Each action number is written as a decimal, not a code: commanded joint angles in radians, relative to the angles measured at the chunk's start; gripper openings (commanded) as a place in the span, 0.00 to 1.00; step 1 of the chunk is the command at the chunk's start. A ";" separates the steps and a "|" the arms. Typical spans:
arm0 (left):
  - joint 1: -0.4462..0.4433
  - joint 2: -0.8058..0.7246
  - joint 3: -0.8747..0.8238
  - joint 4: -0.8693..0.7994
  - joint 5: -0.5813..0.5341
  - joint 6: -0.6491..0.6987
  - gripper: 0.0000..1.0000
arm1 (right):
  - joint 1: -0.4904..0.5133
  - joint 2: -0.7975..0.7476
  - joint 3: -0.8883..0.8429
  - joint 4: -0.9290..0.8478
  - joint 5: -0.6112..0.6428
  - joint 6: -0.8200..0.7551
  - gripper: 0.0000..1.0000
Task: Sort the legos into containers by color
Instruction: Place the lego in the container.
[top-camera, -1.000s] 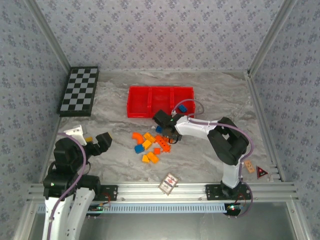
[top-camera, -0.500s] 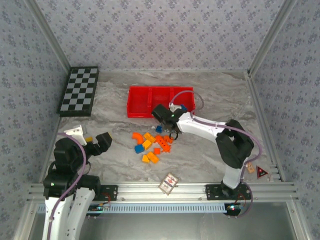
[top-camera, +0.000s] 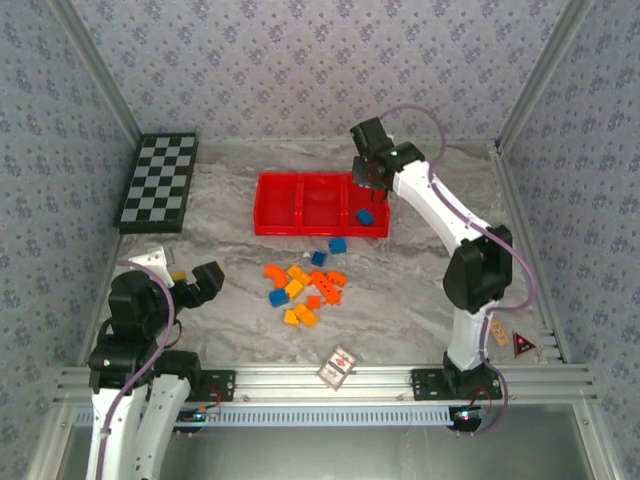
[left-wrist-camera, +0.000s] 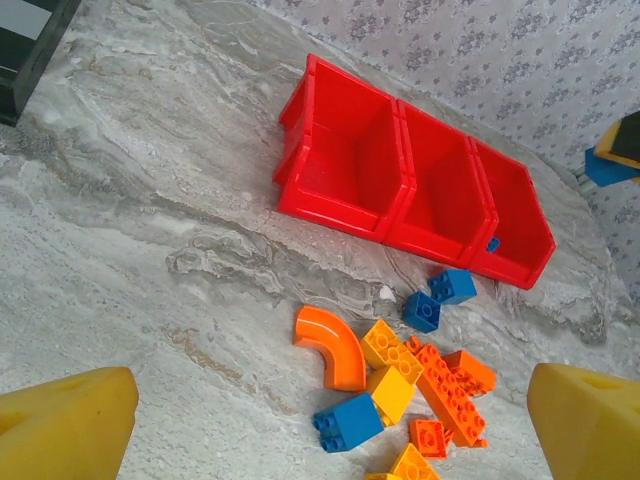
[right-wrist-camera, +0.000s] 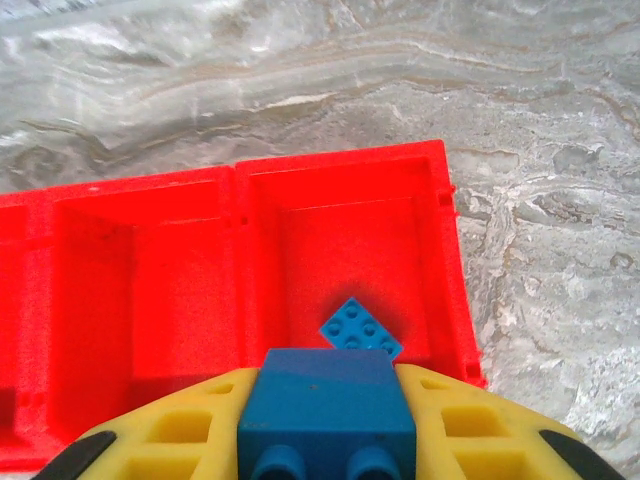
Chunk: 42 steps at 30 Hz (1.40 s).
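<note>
The section of the red tray that holds the other blue lego (top-camera: 368, 202) (right-wrist-camera: 350, 255) already collects this color. My right gripper will next go down and outward into it and release its blue lego there.
The red tray (top-camera: 320, 232) lies at the back centre with three compartments. My right gripper (top-camera: 372, 170) hangs over its right compartment, shut on a blue lego (right-wrist-camera: 325, 405) between the yellow fingers (right-wrist-camera: 160, 430). Another blue lego (right-wrist-camera: 360, 330) lies in that compartment (right-wrist-camera: 350, 250). The left and middle compartments (left-wrist-camera: 345, 165) look bare. Loose legos (top-camera: 300, 285) sit in front of the tray: an orange curved one (left-wrist-camera: 335, 345), yellow ones (left-wrist-camera: 392, 350), a long red-orange one (left-wrist-camera: 448, 390) and blue ones (left-wrist-camera: 347, 420). My left gripper (top-camera: 182, 277) is open, well left of the pile.
A black-and-white checkerboard (top-camera: 158, 182) lies at the back left. A small patterned card (top-camera: 338, 366) rests near the front rail. Two small tags (top-camera: 522, 345) sit by the right arm's base. Patterned walls close in the table on three sides.
My right arm has lifted off the pile and swung back over the tray's right compartment with the blue lego in its grip. The left arm has stayed still.
</note>
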 joint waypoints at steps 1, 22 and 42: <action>0.009 0.001 -0.002 0.019 0.019 0.020 1.00 | -0.027 0.108 0.074 -0.121 -0.114 -0.089 0.13; 0.031 0.003 -0.004 0.022 0.027 0.023 1.00 | -0.097 0.413 0.317 -0.148 -0.190 -0.167 0.24; 0.042 -0.006 -0.004 0.021 0.034 0.023 1.00 | -0.095 0.448 0.338 -0.087 -0.175 -0.163 0.43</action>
